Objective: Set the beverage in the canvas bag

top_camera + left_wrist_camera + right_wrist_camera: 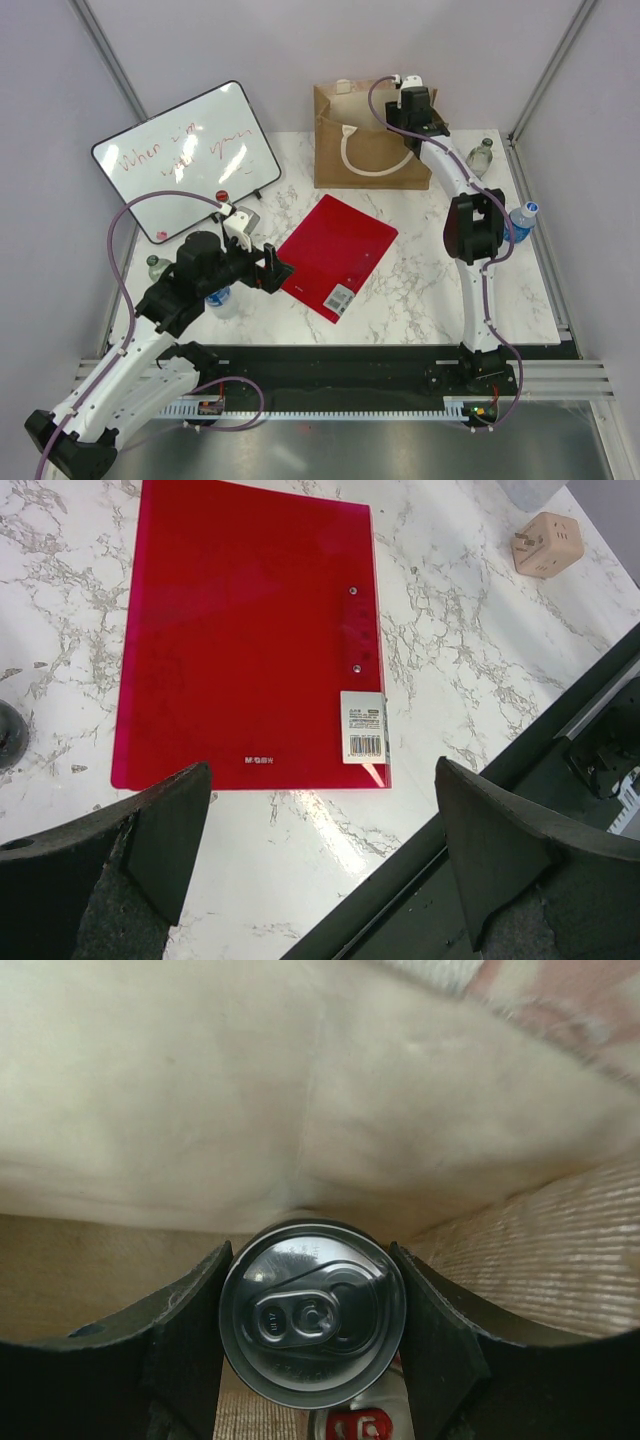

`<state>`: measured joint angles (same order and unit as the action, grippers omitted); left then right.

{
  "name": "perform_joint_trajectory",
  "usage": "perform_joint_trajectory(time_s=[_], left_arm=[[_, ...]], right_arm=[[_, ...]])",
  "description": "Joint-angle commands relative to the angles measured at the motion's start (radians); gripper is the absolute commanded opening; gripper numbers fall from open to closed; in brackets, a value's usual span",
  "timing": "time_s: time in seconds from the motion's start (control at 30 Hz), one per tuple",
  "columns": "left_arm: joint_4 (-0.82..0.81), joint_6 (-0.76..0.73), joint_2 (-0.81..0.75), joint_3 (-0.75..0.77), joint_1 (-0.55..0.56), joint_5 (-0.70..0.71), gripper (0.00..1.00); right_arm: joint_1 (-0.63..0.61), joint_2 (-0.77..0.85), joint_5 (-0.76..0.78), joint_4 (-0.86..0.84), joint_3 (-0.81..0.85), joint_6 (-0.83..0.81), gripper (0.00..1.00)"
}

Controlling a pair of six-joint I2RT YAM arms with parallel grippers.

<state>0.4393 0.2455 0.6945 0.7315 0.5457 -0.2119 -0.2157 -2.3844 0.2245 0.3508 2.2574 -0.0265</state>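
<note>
The held can is still above the second can, so my right gripper will go down deeper into the canvas bag next, beside the second can, and then open.
The canvas bag [365, 150] stands at the back of the table, tan with a white loop handle. My right gripper [413, 105] reaches down into its open top. In the right wrist view my right gripper [312, 1332] is shut on a beverage can [312, 1320], seen from above with its silver lid and pull tab, both fingers pressed on its sides. The bag's pale lining [300, 1090] and woven wall surround it. A second red-and-silver can [355, 1425] lies below it in the bag. My left gripper [272, 268] [320, 820] is open and empty over the table.
A red folder [335, 255] [250, 630] lies mid-table, just beyond my left gripper. A whiteboard [185, 160] leans at the back left. A glass bottle [483, 155] and a blue-capped bottle [522, 220] stand on the right. Another bottle [222, 298] is under my left arm. A tan plug cube [547, 543] sits nearby.
</note>
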Motion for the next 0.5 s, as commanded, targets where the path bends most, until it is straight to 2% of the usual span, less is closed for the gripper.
perform_joint_trajectory(time_s=[0.0,0.1,0.17,0.47], left_arm=[[-0.027,-0.023,-0.001,0.000,0.002,0.006,1.00],[-0.025,-0.022,0.003,0.002,0.002,0.006,1.00],[-0.027,-0.022,0.007,0.003,0.002,0.000,1.00],[-0.024,-0.022,-0.012,0.000,0.002,0.006,1.00]], right_arm=[[0.009,0.016,0.091,-0.073,-0.027,0.017,0.13],[0.010,0.013,0.114,-0.070,-0.041,0.013,0.21],[0.009,0.007,0.124,-0.072,-0.042,0.011,0.35],[0.010,-0.010,0.121,-0.067,-0.033,0.023,0.50]])
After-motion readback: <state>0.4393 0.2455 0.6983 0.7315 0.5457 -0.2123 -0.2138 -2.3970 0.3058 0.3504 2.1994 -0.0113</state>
